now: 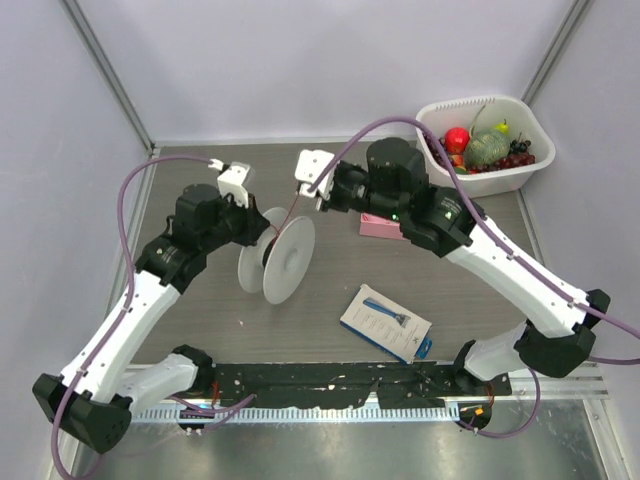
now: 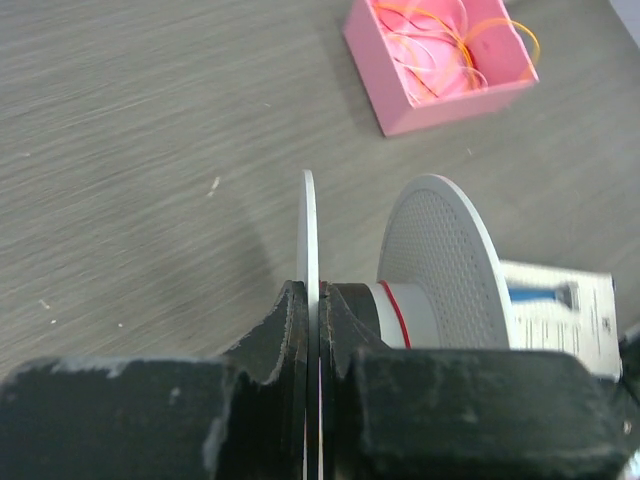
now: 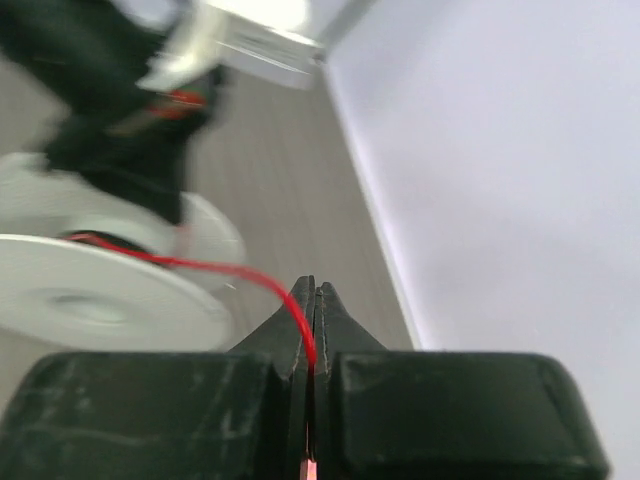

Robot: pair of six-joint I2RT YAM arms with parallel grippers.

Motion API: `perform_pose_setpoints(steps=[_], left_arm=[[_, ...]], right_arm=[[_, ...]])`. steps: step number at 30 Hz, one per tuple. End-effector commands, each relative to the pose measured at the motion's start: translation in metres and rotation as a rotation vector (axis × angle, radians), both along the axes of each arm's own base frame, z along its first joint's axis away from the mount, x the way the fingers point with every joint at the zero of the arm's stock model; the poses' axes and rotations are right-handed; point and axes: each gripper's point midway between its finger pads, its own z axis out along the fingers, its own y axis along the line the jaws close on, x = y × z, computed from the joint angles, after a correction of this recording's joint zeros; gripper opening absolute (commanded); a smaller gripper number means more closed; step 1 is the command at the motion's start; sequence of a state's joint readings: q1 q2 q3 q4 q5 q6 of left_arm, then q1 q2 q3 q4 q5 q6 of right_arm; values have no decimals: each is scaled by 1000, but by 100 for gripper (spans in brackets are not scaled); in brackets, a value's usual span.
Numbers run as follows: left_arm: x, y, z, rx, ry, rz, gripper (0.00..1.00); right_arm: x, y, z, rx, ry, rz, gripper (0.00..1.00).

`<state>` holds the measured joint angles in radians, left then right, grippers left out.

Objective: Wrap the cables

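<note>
The red cable (image 1: 290, 215) already goes around the spool's middle, so my right gripper will next move down, away from the spool toward the pink box, and release it.
A white spool (image 1: 283, 258) with two round flanges is held up in the air over the table. My left gripper (image 1: 252, 232) is shut on its left flange (image 2: 308, 230), with one finger on each face. A turn of thin red cable (image 2: 393, 308) circles the hub. From the hub the cable (image 1: 290, 215) runs up and right to my right gripper (image 1: 317, 194), which is shut on it. In the right wrist view the red cable (image 3: 205, 266) arcs from the blurred spool (image 3: 95, 300) into the closed right gripper (image 3: 314, 298).
A pink box (image 2: 440, 62) of loose orange wire loops sits beyond the spool, partly under the right arm (image 1: 378, 227). A blue-and-white packet (image 1: 385, 322) lies near the front. A white basket (image 1: 450, 112) of fruit stands at the back right corner.
</note>
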<state>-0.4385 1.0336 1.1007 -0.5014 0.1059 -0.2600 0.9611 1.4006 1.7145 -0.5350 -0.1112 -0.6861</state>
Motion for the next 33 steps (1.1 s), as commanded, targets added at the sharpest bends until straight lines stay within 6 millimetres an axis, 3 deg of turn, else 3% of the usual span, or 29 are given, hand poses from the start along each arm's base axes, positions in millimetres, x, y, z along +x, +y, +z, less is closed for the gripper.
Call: perform_pose_setpoints(steps=[1,5,7,10,14,16,22,23,24,25,27,28,30,33], left_arm=[[-36,-19,21,-1,-152,-267,0],[-74,-36,35,-58,-207,-476,0],[-86,-39,53,-112,-253,-510,0],[-100,-42,81,-183,-303,-540,0],[-111,-48,131,-318,-327,-554,0],[-113,-48,162,-406,-352,-536,0],[-78,-22,231,-692,-354,-285,0],[-69,-18,237,-733,-339,-228,0],[-62,-11,244,-770,-339,-175,0],[-57,-3,252,-807,-347,-124,0],[-44,11,261,-859,-345,-17,0],[-36,18,262,-878,-342,39,0],[-23,34,265,-910,-344,149,0],[0,58,253,-924,-329,327,0]], right_arm=[[63,-30,35,94,-82,-201,1],[110,-52,16,119,14,-276,1],[126,-60,-3,102,64,-303,1],[139,-70,-36,71,139,-307,1],[150,-91,-96,20,275,-320,1],[146,-93,-118,9,334,-298,1],[119,-82,-151,109,527,-236,1],[117,-79,-142,147,524,-223,1],[108,-77,-151,176,599,-215,1],[101,-73,-141,232,626,-201,1],[87,-69,-146,308,707,-184,1],[85,-65,-133,354,683,-152,1],[73,-61,-132,424,745,-150,1],[49,-45,-123,475,751,-98,1]])
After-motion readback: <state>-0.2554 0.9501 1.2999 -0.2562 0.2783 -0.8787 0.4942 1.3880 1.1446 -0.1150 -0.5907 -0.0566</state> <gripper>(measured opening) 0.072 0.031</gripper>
